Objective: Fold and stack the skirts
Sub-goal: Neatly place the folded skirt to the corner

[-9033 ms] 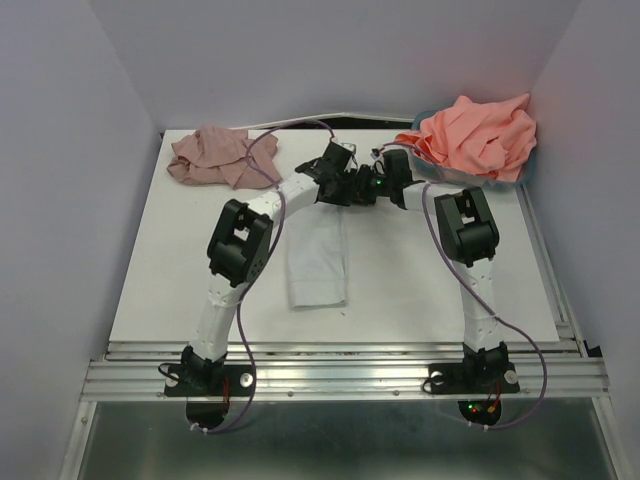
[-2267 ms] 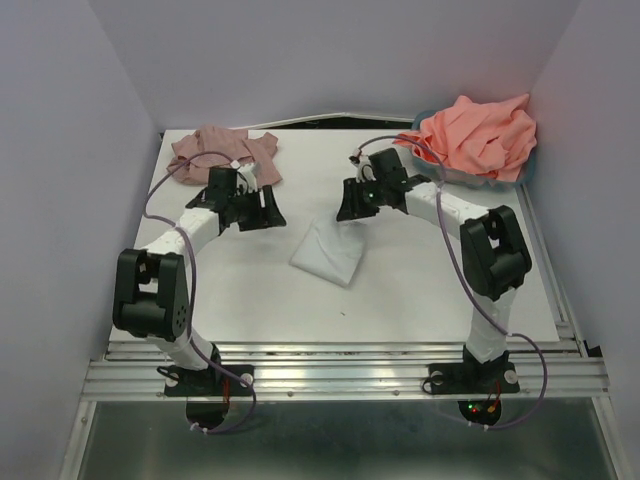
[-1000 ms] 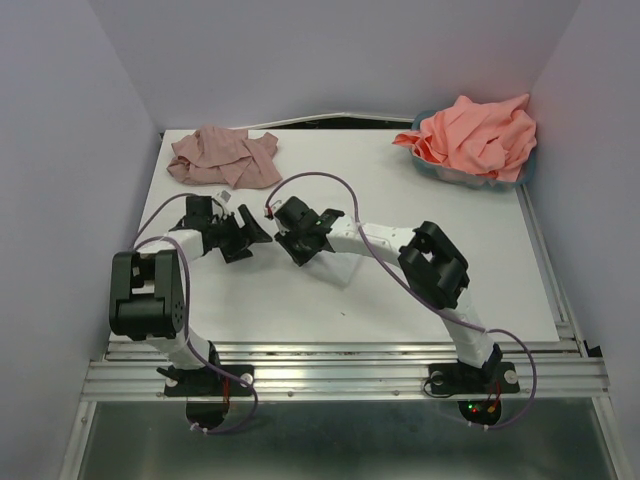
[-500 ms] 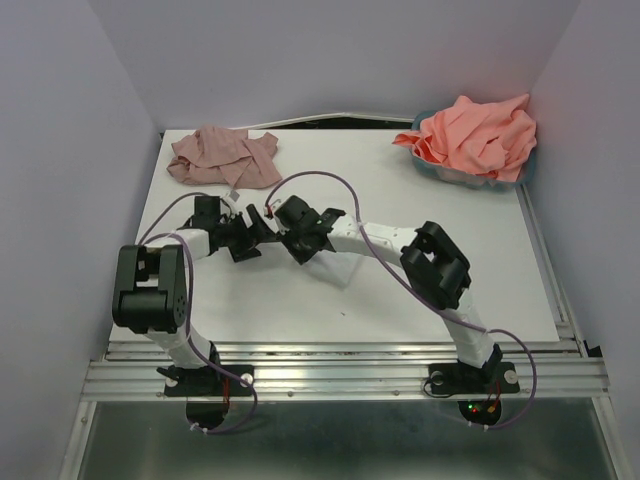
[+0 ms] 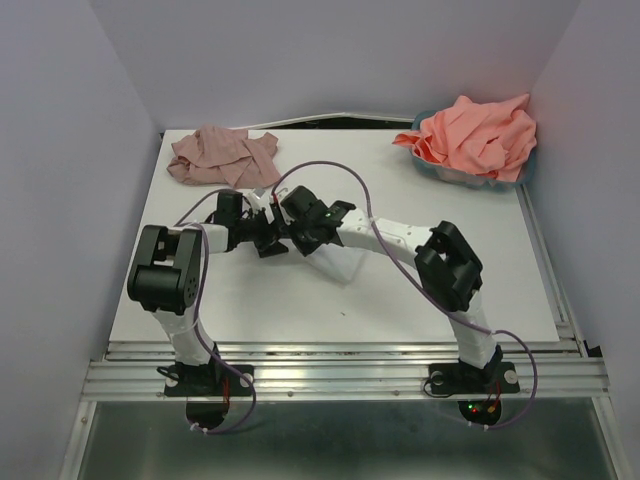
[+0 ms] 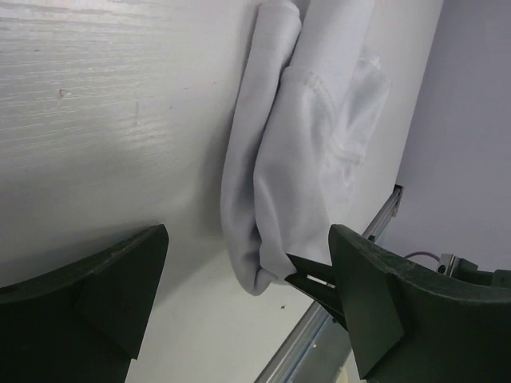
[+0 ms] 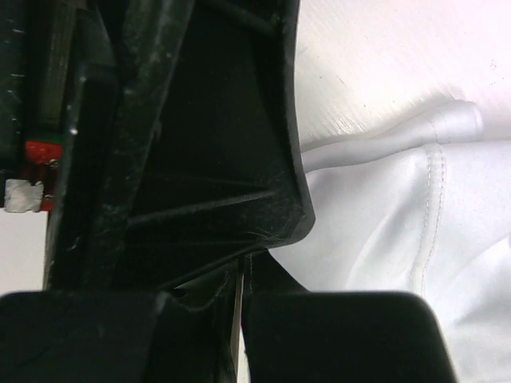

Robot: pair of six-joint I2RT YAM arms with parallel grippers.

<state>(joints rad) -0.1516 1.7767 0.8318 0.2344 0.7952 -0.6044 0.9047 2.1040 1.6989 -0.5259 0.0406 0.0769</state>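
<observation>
The skirt's rolled end [image 5: 293, 247] [image 6: 257, 263] is pinched by my right gripper. My left gripper should next slide to the right in the top view and go around it there.
The pale white-blue skirt [image 5: 336, 264] lies folded mid-table, mostly under my right arm. In the left wrist view it is a thick folded roll [image 6: 291, 159]. My right gripper [image 5: 303, 238] is shut, pinching the skirt's edge; its thin tips [image 6: 310, 279] show in the left wrist view. In the right wrist view the jaws [image 7: 239, 295] are pressed together beside the white cloth [image 7: 399, 231]. My left gripper [image 5: 268, 241] is open, its fingers [image 6: 96, 295] spread either side of the roll's end. The mauve-pink skirt [image 5: 222, 157] lies crumpled at the far left. Coral cloth [image 5: 478, 135] is heaped at the far right.
The coral cloth sits in a teal basket [image 5: 452, 175] at the back right corner. White table [image 5: 420, 290] with a metal rail along its near edge [image 5: 340, 372]. Purple cables loop over both arms. Walls close in on both sides.
My left gripper has slid left and toward the near edge. The right gripper shifted far left and toward the near edge, and less of the white skirt now shows beneath its arm.
</observation>
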